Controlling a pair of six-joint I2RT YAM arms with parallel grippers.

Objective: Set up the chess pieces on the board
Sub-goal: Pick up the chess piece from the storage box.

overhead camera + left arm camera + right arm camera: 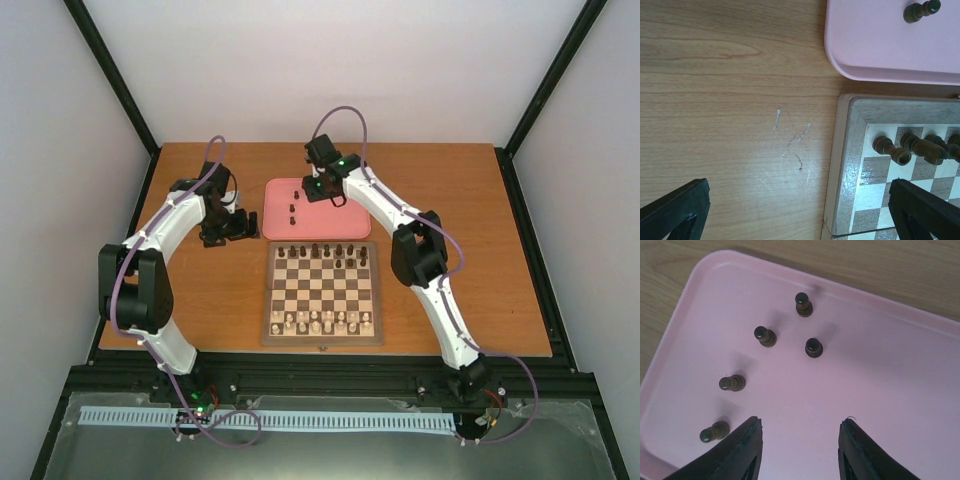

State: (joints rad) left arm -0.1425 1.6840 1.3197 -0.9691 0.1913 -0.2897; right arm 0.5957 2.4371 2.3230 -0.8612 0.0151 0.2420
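I need to lower my right gripper next until its open fingers are on both sides of the dark pawn ahead of their gap, because the pawn stands below the gripper, clear of the other pawns.
The board (322,341) lies at the middle of the table's near edge. Dark chess pieces (322,252) line its far rows and pale pieces (322,320) its near rows. Several dark pawns (764,336) stand on the pink tray (880,390) just beyond the board. My right gripper (800,422) hovers over that tray, open with nothing between its fingers, and the pawns are ahead and to its left. My left gripper (800,215) is wide open and empty above bare table, beside the board's far left corner (850,165), where dark pieces (892,150) stand.
The tray (275,215) nearly touches the board's far edge. One dark pawn (921,10) shows on its near corner in the left wrist view. A black frame and pale walls enclose the wooden table (190,290).
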